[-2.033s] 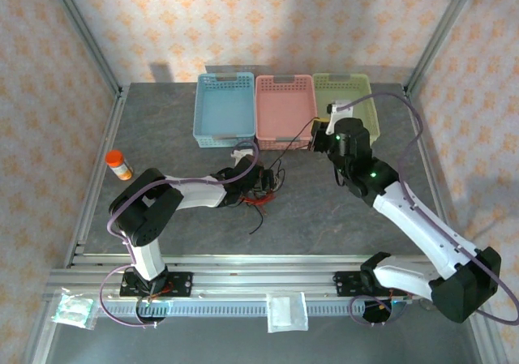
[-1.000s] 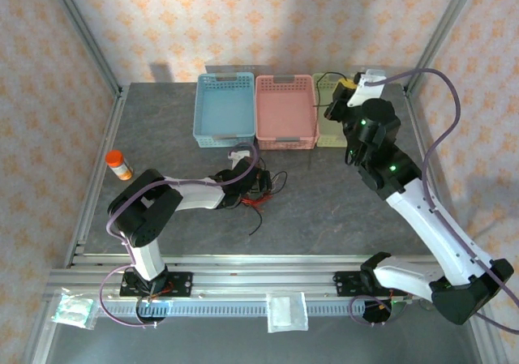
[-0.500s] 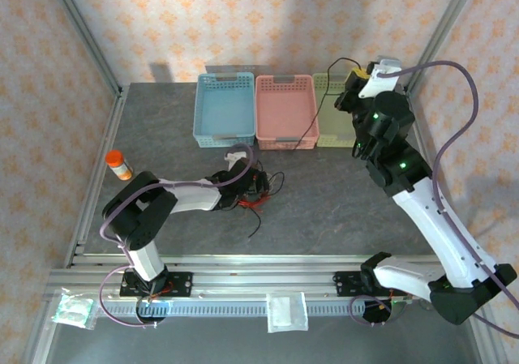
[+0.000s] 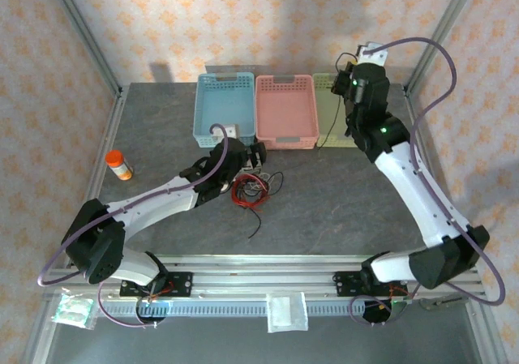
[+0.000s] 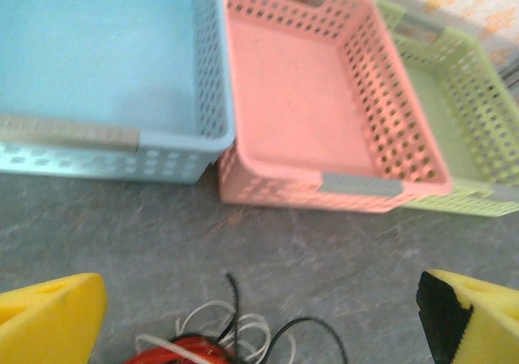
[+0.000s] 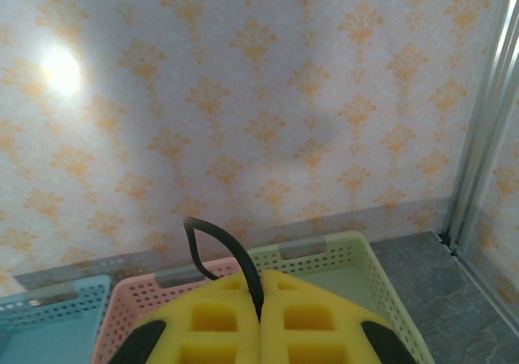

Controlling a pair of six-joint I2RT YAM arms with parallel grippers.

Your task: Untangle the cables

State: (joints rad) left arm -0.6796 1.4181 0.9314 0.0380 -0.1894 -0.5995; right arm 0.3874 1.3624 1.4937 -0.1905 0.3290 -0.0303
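Observation:
The black cable hangs clear of the coil, so my right gripper will tip downward and lower into the green basket point(image 4: 334, 137) point(image 6: 345, 284) to release it.
The cables point(image 4: 250, 190) lie as a small red, black and whitish coil on the grey table in front of the pink basket point(image 4: 285, 109). My left gripper point(image 4: 246, 156) hovers open just behind the coil; in the left wrist view its yellow fingers point(image 5: 50, 314) stand far apart, with the cables point(image 5: 212, 341) low between them. My right gripper point(image 4: 349, 74) is raised over the green basket point(image 4: 334, 137), shut on a black cable point(image 6: 229, 250) that loops above its fingertips. That black cable point(image 4: 328, 139) hangs down towards the table.
A blue basket point(image 4: 224, 109), the pink one and the green one stand side by side at the back. An orange pill bottle point(image 4: 119, 164) stands at the left. Metal frame posts point(image 4: 87, 48) and patterned walls enclose the table. White packets point(image 4: 288, 311) lie beyond the near rail.
My right gripper has lifted the black cable up and back over the green basket. My left arm has risen above the coil, uncovering the red loops.

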